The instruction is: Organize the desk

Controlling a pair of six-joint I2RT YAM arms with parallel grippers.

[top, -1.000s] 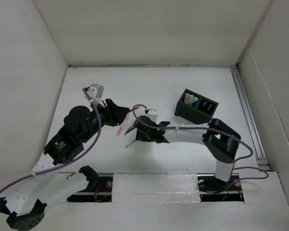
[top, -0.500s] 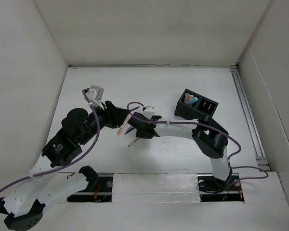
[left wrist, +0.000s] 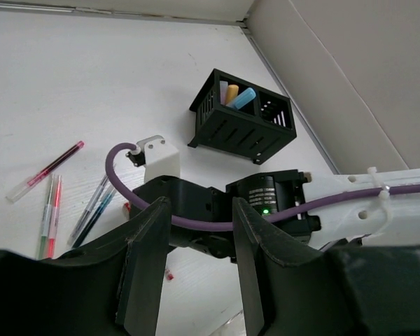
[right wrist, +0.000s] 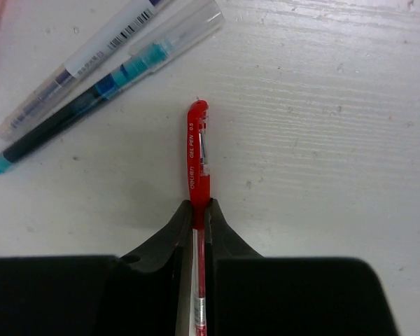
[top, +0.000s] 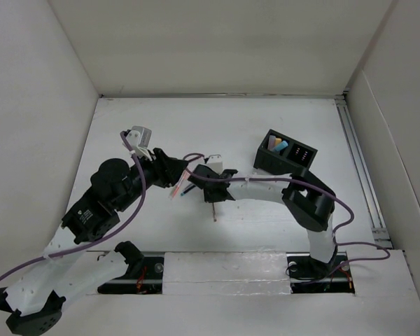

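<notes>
The section of the box beside the coloured items stands empty. My right gripper rises toward the black organizer box next, tilts the red pen upright and lowers it there.
On the white desk, my right gripper is shut on a red gel pen, whose capped end sticks out ahead of the fingertips. From above, the red pen trails out from under the right gripper toward the near edge. The left gripper hovers open just left of it with nothing between its fingers. From above, the left gripper is over a small cluster of loose pens.
A black organizer box holding coloured items stands right of centre. A white barcoded pen and a teal pen lie close ahead of the right gripper. More pens lie further left. White wall panels enclose three sides.
The right gripper moved left toward the pens and closed on the red pen, which swung to point at the near edge. The left arm barely moved.
</notes>
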